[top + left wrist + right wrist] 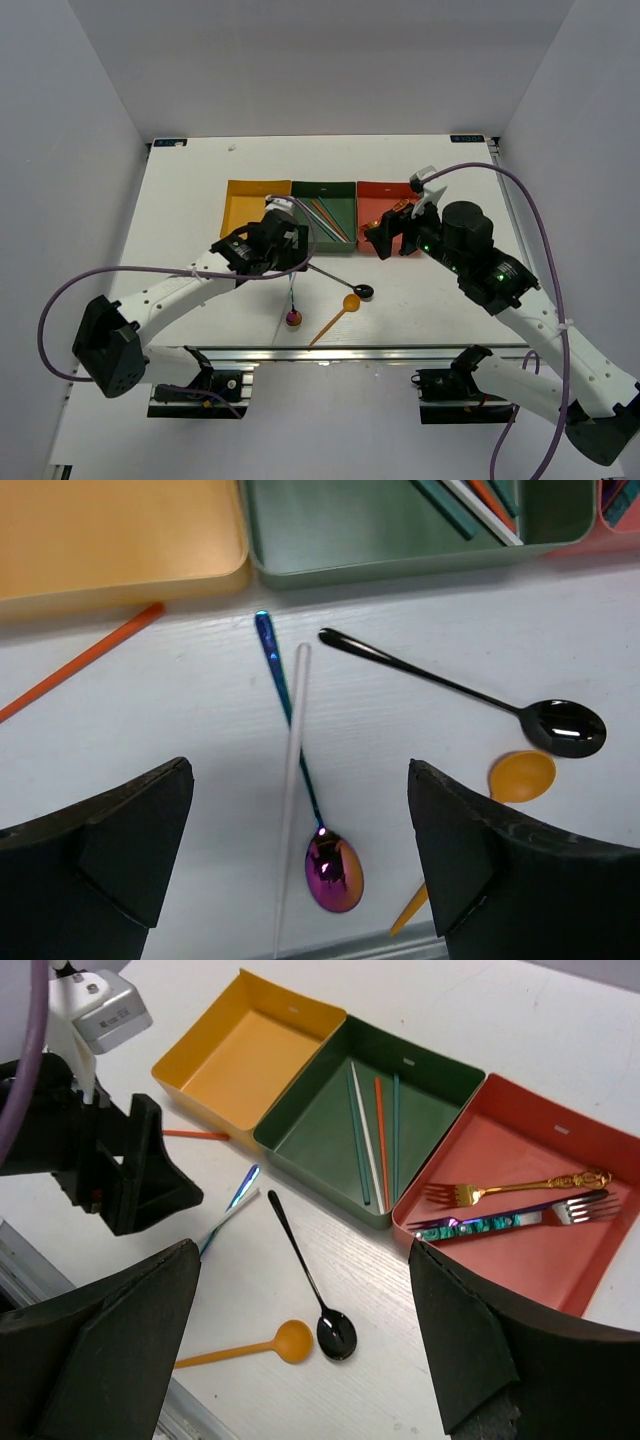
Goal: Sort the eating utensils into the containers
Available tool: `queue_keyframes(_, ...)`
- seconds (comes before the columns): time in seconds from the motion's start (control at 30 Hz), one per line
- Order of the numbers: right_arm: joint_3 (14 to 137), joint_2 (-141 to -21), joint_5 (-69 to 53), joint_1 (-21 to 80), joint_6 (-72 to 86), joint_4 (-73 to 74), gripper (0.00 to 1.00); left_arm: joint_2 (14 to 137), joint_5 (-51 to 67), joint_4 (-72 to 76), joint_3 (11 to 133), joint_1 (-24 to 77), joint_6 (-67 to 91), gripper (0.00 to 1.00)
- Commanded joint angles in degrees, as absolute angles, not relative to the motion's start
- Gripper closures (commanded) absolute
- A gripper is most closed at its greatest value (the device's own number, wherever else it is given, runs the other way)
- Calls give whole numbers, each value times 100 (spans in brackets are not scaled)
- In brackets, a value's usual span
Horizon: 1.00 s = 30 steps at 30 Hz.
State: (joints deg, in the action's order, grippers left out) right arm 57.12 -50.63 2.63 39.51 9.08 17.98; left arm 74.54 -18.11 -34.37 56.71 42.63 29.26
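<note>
The white chopstick's far end (pixel 302 668) sticks out clear of the purple spoon's blue handle. Next I should lower my left gripper and bring its open fingers around that end of the chopstick.
My left gripper (pixel 298 770) hangs open above a purple spoon (pixel 334 870) with a blue handle and a white chopstick (pixel 293 750) lying crossed on the table. A black spoon (pixel 567 727), an orange spoon (pixel 521 776) and an orange chopstick (pixel 80 662) lie nearby. The yellow tray (pixel 245 210) holds nothing. In the green tray (pixel 310 1130) lie several chopsticks (pixel 365 1145). The red tray (pixel 560 1270) holds a gold fork (pixel 510 1190) and an iridescent fork (pixel 510 1220). My right gripper (pixel 305 1250) is open and empty, hovering above the black spoon (pixel 336 1332) near the red tray.
The three trays stand side by side at mid-table. The loose utensils lie between them and the metal rail at the near table edge (pixel 330 352). White walls enclose the table on three sides. A purple cable (pixel 60 300) loops beside the left arm.
</note>
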Motion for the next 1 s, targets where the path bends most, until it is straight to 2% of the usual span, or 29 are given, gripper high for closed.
queue_keyframes(0.0, 5616, -5027, 167, 3973, 1037, 1679, 11, 7811, -2170, -2884, 5599, 4561, 2892, 4)
queue_keyframes(0.1, 5572, -5071, 141, 3981, 1072, 1679, 11, 8181, -2417, -2568, 5538, 4702, 2883, 9)
queue_keyframes(0.13, 5555, -5071, 132, 3981, 1072, 1670, 11, 8226, -2417, -2471, 5520, 4693, 2883, 17)
queue_keyframes(0.27, 5493, -5071, 114, 3981, 1072, 1661, 11, 8560, -2514, -2171, 5458, 4693, 2760, 34)
queue_keyframes(0.43, 5405, -5062, 70, 3973, 1081, 1591, 11, 9148, -2479, -1987, 5581, 4702, 2611, 44)
queue_keyframes(0.97, 5282, -5062, 53, 3981, 1072, 1538, 11, 9694, -2479, -1697, 5564, 4597, 2083, 55)
